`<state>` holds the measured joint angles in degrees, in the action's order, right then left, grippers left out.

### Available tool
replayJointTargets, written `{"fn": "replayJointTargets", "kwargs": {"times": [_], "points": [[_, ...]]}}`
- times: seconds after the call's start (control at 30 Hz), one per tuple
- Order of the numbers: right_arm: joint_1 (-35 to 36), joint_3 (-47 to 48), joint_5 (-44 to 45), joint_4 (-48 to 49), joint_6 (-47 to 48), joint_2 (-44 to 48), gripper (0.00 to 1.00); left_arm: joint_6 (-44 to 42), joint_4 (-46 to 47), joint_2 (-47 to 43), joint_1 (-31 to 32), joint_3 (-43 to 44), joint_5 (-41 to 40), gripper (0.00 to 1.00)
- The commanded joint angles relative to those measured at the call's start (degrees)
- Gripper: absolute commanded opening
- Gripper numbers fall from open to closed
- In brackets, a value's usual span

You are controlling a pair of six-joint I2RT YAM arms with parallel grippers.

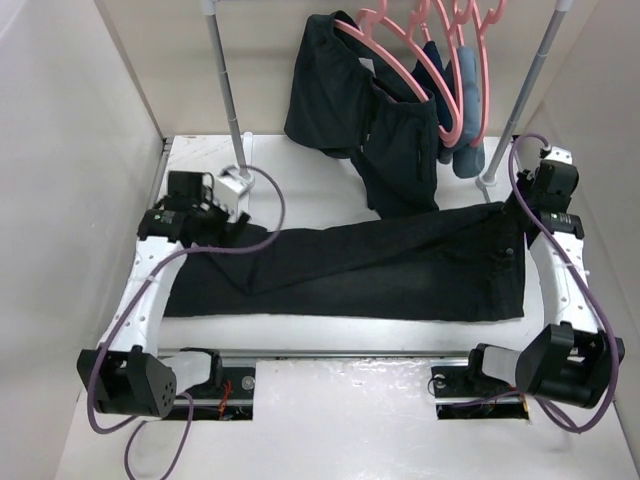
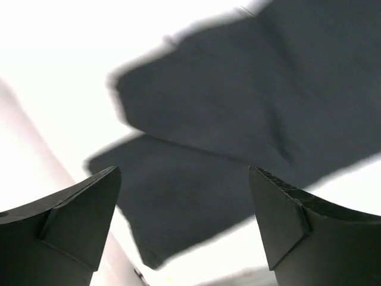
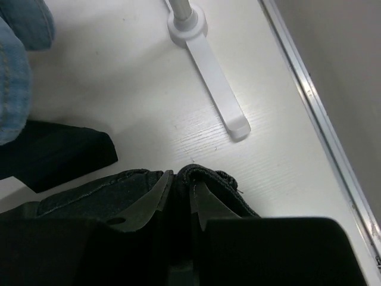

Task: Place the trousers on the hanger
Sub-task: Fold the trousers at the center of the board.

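The left gripper lowers to the right in the top view onto the far trouser leg's hem end (image 1: 241,232) (image 2: 169,58) next, since it stops short of the near trouser leg's hem.
The long black trousers (image 1: 380,265) lie flat across the table, leg ends at the left and waist at the right. My left gripper (image 1: 233,235) hovers over the leg ends with its jaws wide apart and nothing between them; the left wrist view shows it (image 2: 184,173) above the blurred legs (image 2: 238,107). My right gripper (image 1: 521,216) is at the far corner of the waist. In the right wrist view it (image 3: 180,179) is shut on a raised fold of the waistband (image 3: 205,173). Several pink hangers (image 1: 400,50) hang on the rail at the back.
A shorter black garment (image 1: 360,110) and blue garments (image 1: 465,95) hang from the pink hangers. Rack poles (image 1: 225,90) (image 1: 535,75) stand at the back; one white foot (image 3: 217,101) lies just beyond my right gripper. Walls enclose the table on three sides.
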<state>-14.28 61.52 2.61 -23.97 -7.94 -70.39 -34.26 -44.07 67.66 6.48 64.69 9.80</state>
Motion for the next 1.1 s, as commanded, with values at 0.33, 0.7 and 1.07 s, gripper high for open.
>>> {"fn": "replayJointTargets", "kwargs": {"times": [0.33,0.7,1.07], "points": [[-0.6,0.3,-3.8,2.0,2.8,1.9,0.00,14.5,14.6,23.1,12.8,9.2,-6.6,0.94],[-0.6,-2.3,-3.8,2.5,2.2,1.9,0.00,20.0,20.8,33.7,16.2,6.3,-30.1,0.68],[-0.6,-2.8,-3.8,2.5,1.7,2.5,0.00,20.0,20.3,36.4,15.3,3.5,-28.1,0.03]]}}
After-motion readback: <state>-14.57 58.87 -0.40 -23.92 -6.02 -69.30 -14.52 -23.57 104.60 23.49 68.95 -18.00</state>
